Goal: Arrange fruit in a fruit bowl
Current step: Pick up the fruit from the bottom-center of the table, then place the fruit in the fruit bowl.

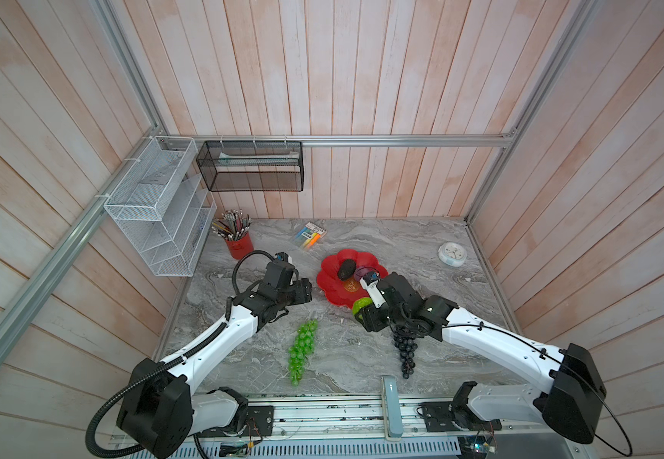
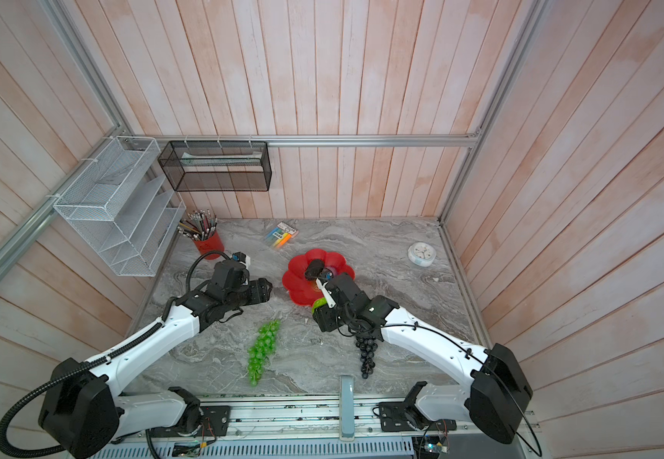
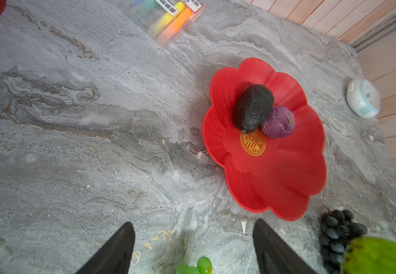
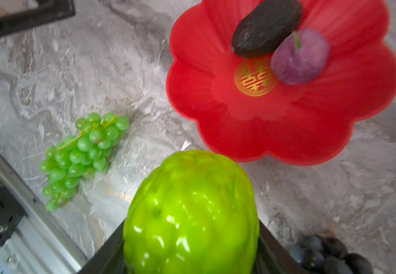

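My right gripper should next move outward past the bowl's near rim and down onto the gold emblem (image 1: 350,285) (image 4: 255,76) to let go of the bumpy lime-green fruit, because that spot is bare.
The red scalloped fruit bowl (image 1: 332,278) (image 3: 275,180) holds the black-green avocado (image 3: 252,108) and the small purple fruit (image 3: 278,122) beside its gold emblem. My right gripper (image 4: 191,227) is shut on the bumpy lime-green fruit (image 4: 192,213) (image 1: 361,306), held just short of the bowl's near rim. The green grape bunch (image 1: 300,351) and the dark grape bunch (image 1: 405,349) lie on the table nearer the front. My left gripper (image 3: 194,224) hangs open and empty to the left of the bowl, above the top of the green bunch.
A red pencil cup (image 1: 239,244), a highlighter pack (image 1: 309,234) and a small round clock (image 1: 452,253) stand towards the back. A white wire rack (image 1: 155,206) and a black mesh basket (image 1: 251,167) hang on the walls. A grey block (image 1: 390,405) sits at the front rail.
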Tool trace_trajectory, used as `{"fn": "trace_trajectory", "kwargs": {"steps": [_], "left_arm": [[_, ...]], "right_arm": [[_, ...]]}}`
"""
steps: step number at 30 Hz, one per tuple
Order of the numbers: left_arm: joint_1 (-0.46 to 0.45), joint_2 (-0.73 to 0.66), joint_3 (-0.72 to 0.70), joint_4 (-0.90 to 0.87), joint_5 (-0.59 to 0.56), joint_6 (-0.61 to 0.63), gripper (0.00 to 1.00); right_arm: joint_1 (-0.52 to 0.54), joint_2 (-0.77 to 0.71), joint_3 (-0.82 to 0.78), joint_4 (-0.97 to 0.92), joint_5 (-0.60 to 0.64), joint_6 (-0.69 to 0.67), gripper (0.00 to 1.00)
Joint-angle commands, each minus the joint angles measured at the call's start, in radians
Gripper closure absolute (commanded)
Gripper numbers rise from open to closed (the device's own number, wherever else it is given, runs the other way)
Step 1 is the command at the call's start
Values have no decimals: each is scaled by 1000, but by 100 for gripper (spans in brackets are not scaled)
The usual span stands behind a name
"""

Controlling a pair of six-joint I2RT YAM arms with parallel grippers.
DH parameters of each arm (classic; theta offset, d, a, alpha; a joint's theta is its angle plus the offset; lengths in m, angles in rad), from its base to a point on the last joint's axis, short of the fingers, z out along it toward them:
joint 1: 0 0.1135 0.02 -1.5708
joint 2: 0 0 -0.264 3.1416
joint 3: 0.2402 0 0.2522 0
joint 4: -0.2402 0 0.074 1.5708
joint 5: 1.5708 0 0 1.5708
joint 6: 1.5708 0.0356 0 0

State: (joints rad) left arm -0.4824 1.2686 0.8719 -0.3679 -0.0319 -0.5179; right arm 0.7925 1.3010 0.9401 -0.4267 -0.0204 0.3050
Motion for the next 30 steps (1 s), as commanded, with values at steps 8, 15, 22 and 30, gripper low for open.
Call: {"fn": "trace_trajectory", "kwargs": {"steps": [8, 15, 22, 30], "left_arm": [[8, -52, -37, -29, -27, -12, 19], [11, -72, -62, -32, -26, -42, 19], [11, -104, -69, -60, -19, -56, 19], [11, -162, -76, -103, -21, -83, 19]], "right_arm": [[-143, 242, 155, 175, -55, -72, 44], [-160, 430, 271, 170, -118, -103, 42], [-175, 522, 316, 200, -116, -91, 40], [-184, 600, 344, 210, -159, -92, 39]]}}
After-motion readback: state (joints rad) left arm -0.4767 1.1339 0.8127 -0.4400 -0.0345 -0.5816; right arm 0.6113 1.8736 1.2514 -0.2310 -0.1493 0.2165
